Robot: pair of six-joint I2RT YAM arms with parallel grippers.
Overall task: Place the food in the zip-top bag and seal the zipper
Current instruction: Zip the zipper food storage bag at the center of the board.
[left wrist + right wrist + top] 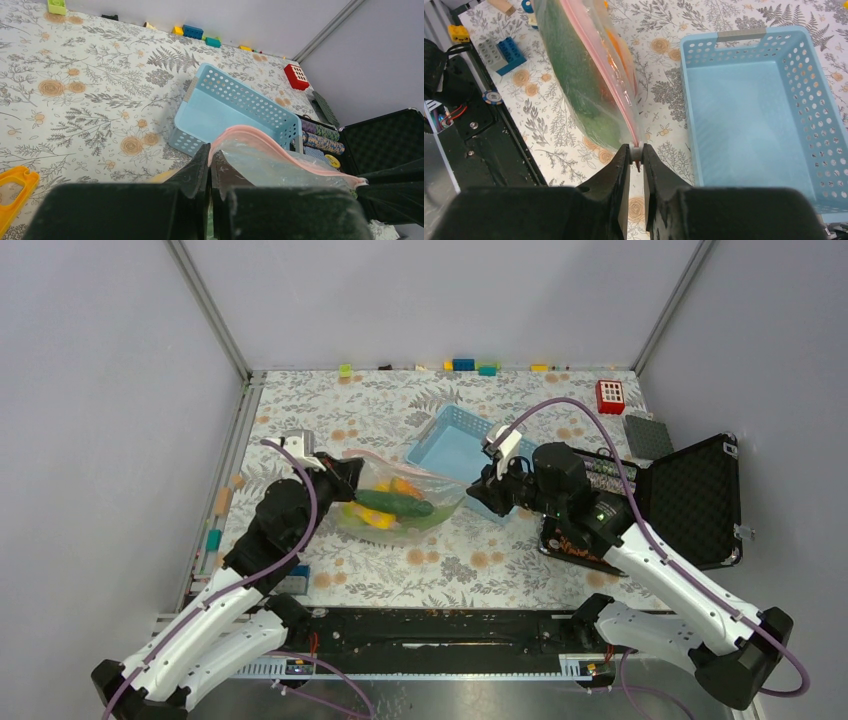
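Observation:
The slider is already at the zipper's end, so my right gripper should next go down toward the bare floral tabletop below it and release the bag [440, 502].
The clear zip-top bag [440, 502] hangs stretched between my two grippers, above the floral table. Inside it the food shows: a green cucumber [395, 503], yellow pieces [375, 520] and an orange piece [405, 485]. My left gripper [350, 475] [210, 152] is shut on the left end of the pink zipper [280, 150]. My right gripper [478, 488] [636, 152] is shut on a small white slider at the zipper's [599, 65] right end. In the right wrist view the bag [579, 75] hangs edge-on, green and orange showing through it.
A light blue mesh basket [445, 445] [749, 110] stands just behind the bag, with nothing in it. An open black foam-lined case [695, 500] lies at the right. Coloured blocks [463, 365] line the back wall. A red block [610, 396] and a grey plate [648, 435] sit at the back right.

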